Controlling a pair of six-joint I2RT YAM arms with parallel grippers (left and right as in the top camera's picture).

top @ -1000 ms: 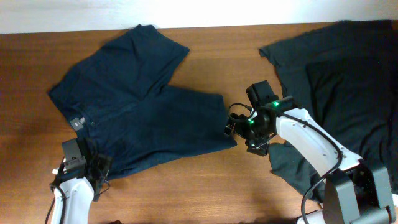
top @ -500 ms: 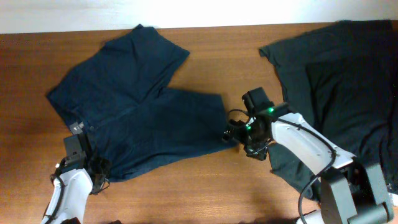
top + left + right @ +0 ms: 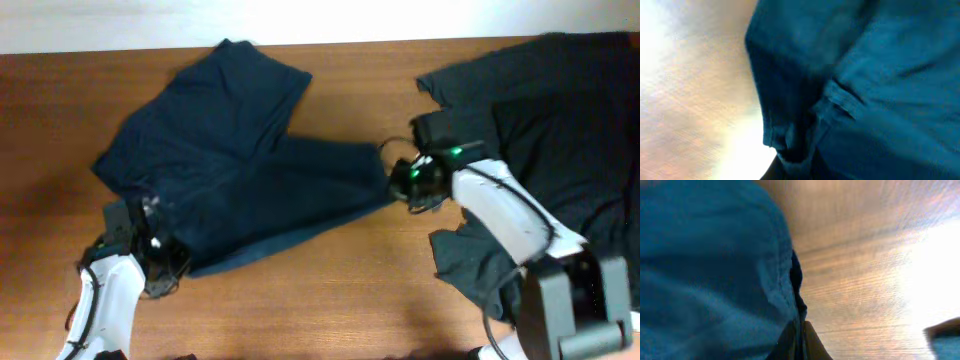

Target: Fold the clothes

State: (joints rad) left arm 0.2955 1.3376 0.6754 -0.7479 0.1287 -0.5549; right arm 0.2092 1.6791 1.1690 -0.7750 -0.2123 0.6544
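My right gripper will next go up, swing the trousers' hem outward onto the far leg's end (image 3: 268, 66) and let go of it, because that end is farther outward than my gripper.
The navy blue trousers (image 3: 240, 170) lie spread over the left and middle of the table, legs pointing up and right. At the lower left, my left gripper (image 3: 152, 248) is shut on their waistband corner. The left wrist view shows that navy cloth (image 3: 880, 75) bunched between the dark fingers of the left gripper (image 3: 796, 167). My right gripper (image 3: 397, 180) is shut on the hem of the right-hand leg. In the right wrist view, the hem edge (image 3: 785, 290) runs down into the closed right gripper (image 3: 801, 342). The charcoal T-shirt (image 3: 560, 130) lies crumpled at the right, partly under the right arm.
The wooden table (image 3: 330, 290) shows bare along its front, between the two arms. Its far edge meets a white wall (image 3: 320, 20). The T-shirt's lower edge (image 3: 465, 265) hangs near the right arm's base.
Both grippers have shut on the trousers. The right gripper has moved up and right with the leg hem, and the whole garment has shifted to the right. The left gripper has followed slightly right.
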